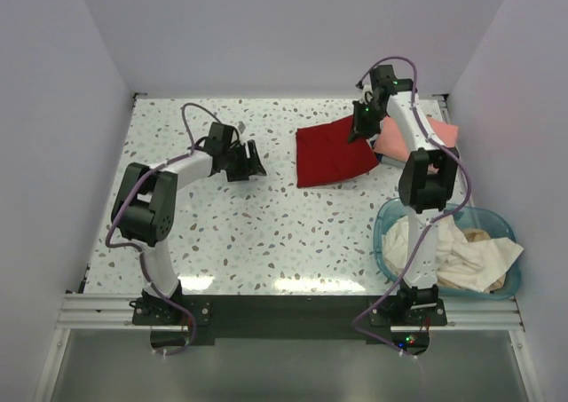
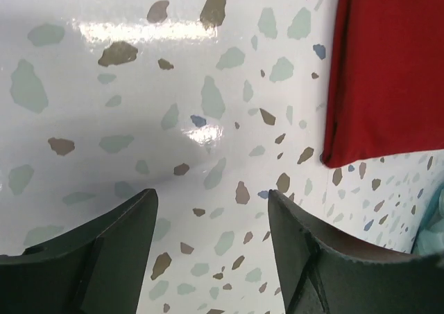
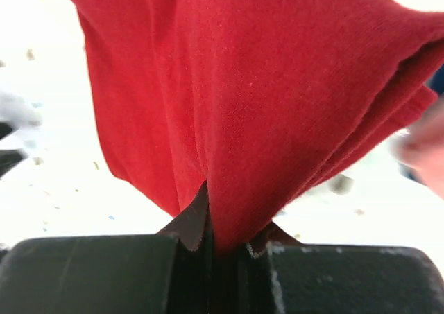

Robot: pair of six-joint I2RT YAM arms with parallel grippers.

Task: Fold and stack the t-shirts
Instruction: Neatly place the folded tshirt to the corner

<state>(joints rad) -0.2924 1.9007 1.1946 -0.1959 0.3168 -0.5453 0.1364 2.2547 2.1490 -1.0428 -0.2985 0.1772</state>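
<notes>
I need to bring the red t-shirt onto the salmon-pink t-shirt and let it go, because the salmon-pink t-shirt is to the right of my right gripper in the top view.
The folded dark red t-shirt (image 1: pixel 330 153) lies at the back middle of the table, its right edge over the salmon-pink t-shirt (image 1: pixel 439 134). My right gripper (image 1: pixel 362 127) is shut on the red shirt's far right edge; in the right wrist view the red cloth (image 3: pixel 263 99) is pinched between the jaws and hangs in folds. My left gripper (image 1: pixel 251 161) is open and empty, low over bare table left of the red shirt, whose corner shows in the left wrist view (image 2: pixel 388 71). Cream-white t-shirts (image 1: pixel 461 256) lie crumpled in the basket.
The teal plastic basket (image 1: pixel 387 216) stands at the front right beside the right arm's base. White walls close in the table at the left, back and right. The speckled tabletop (image 1: pixel 266 233) spreads between the arms.
</notes>
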